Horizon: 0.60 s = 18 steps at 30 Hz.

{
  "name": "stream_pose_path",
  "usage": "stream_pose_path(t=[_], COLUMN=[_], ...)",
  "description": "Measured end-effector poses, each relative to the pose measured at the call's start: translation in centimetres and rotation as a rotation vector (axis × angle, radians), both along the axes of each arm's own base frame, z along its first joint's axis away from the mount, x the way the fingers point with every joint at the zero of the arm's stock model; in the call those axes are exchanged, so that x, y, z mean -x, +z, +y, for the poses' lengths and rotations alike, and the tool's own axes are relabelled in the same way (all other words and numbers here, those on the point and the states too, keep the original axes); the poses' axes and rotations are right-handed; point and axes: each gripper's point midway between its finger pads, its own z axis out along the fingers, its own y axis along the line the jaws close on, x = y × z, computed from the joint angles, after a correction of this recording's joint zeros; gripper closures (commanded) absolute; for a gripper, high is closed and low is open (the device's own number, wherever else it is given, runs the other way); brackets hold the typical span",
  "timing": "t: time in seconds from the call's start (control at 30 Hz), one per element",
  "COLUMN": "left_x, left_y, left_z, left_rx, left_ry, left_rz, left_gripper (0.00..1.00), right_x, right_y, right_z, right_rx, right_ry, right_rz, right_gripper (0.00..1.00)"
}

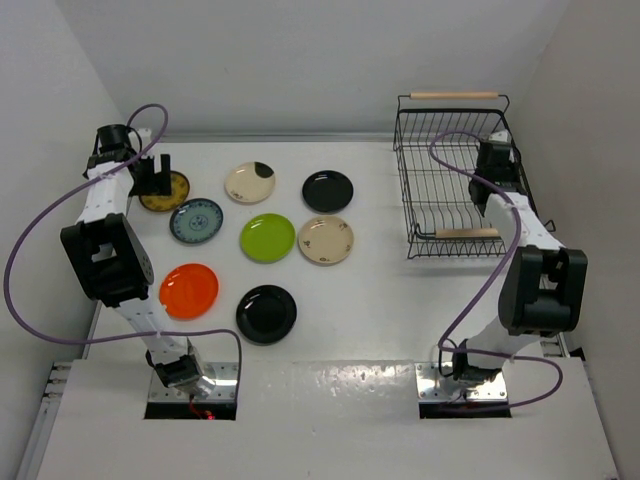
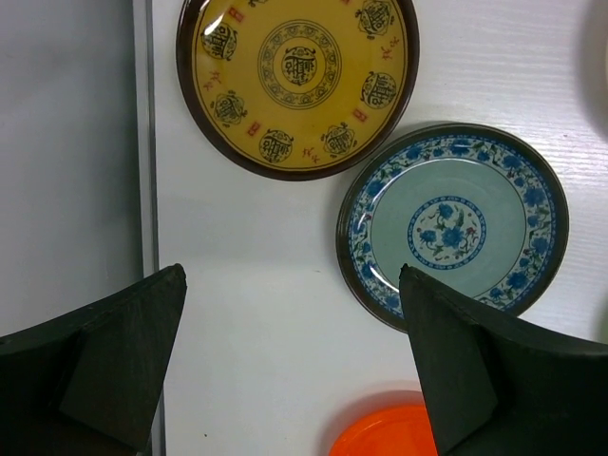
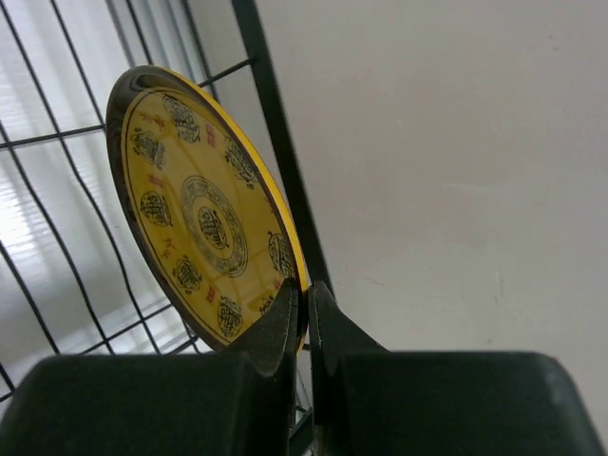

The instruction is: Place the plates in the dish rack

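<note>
The table beside the mustard plate is bare and has room for a finger, so my left gripper will next tilt down onto the mustard plate's wall-side rim.
Several plates lie flat on the white table: a mustard patterned one, blue-grey, lime green, orange, two cream and two black. My left gripper hangs open above the table's left edge. The mustard plate and the blue-grey plate show beyond its fingers, with bare table between them. Inside the dish rack, at its right side, my right gripper is shut on the rim of another mustard plate, held on edge against the rack wires.
A grey wall runs close along the table's left edge beside my left gripper. Another wall stands just right of the rack. The rack has wooden handles at its far end and near end. The orange plate lies below the left fingers.
</note>
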Motion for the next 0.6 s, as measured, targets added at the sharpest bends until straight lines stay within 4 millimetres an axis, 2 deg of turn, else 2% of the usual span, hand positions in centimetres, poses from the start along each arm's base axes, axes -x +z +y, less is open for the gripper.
stream_pose_path(t=[0.37,0.57,0.6], left_x=[-0.1,0.0,0.1], left_y=[0.7,0.7,0.6], left_z=[0.6,0.6,0.6], left_rx=[-0.014,-0.018,-0.018], left_ry=[0.002,0.001,0.001], left_rz=[-0.009,-0.003,-0.001], left_gripper=[0.01,0.01,0.01], right_x=[-0.9,-0.8,-0.8], right_y=[-2.0,-4.7,-4.9], right_z=[0.2,0.0,0.0], right_rx=[-0.026,-0.009,-0.003], right_ry=[0.033,0.060,0.060], right_rz=[0.017,0.099,0.110], right_gripper=[1.00,1.00,0.94])
